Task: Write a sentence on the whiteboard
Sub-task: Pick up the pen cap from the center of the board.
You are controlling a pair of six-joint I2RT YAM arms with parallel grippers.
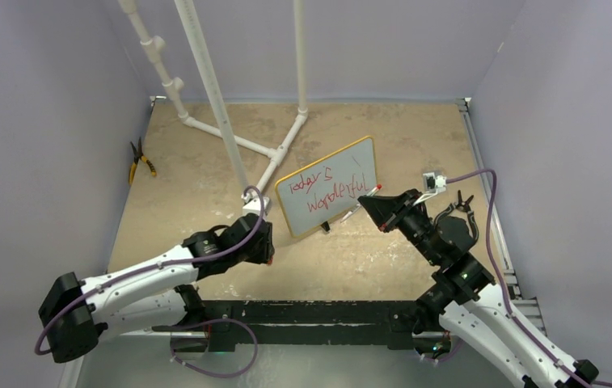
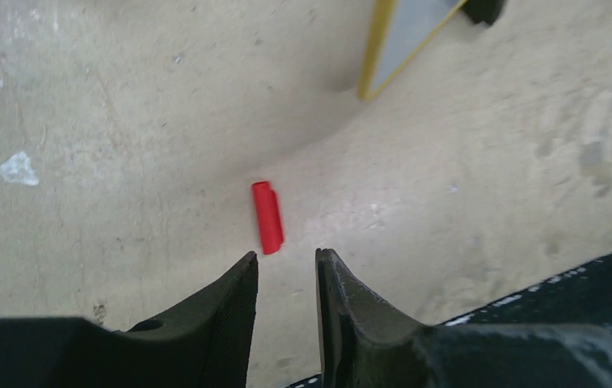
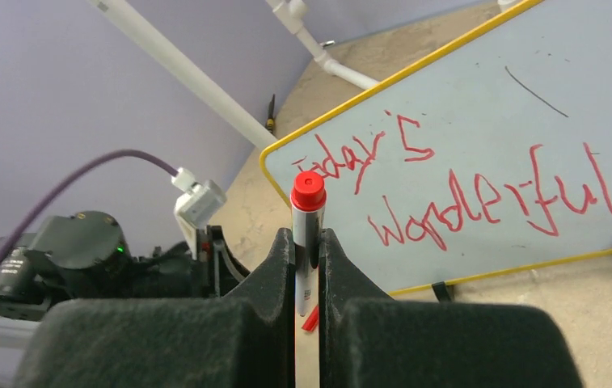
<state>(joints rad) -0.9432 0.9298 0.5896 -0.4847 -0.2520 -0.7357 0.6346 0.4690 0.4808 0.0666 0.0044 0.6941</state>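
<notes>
The cap lies on the tabletop pointing between my open fingers, so my left gripper needs to lower them to either side of the red cap's near end.
The whiteboard stands tilted on the tan table, yellow-framed, and fills the right wrist view. The sentence is in red on two lines and reads roughly "today's wonderful"; from above the sentence is also legible. My right gripper sits just right of the board, shut on a red marker held upright between the jaws. My left gripper hangs low over the table left of the board, open and empty. A red cap lies on the table just ahead of its fingertips. The board's yellow corner shows at the top.
A white pipe frame rises from the table behind the board. Yellow-handled pliers lie by the left wall. A black rail runs along the near edge. Purple walls close in the sides and back.
</notes>
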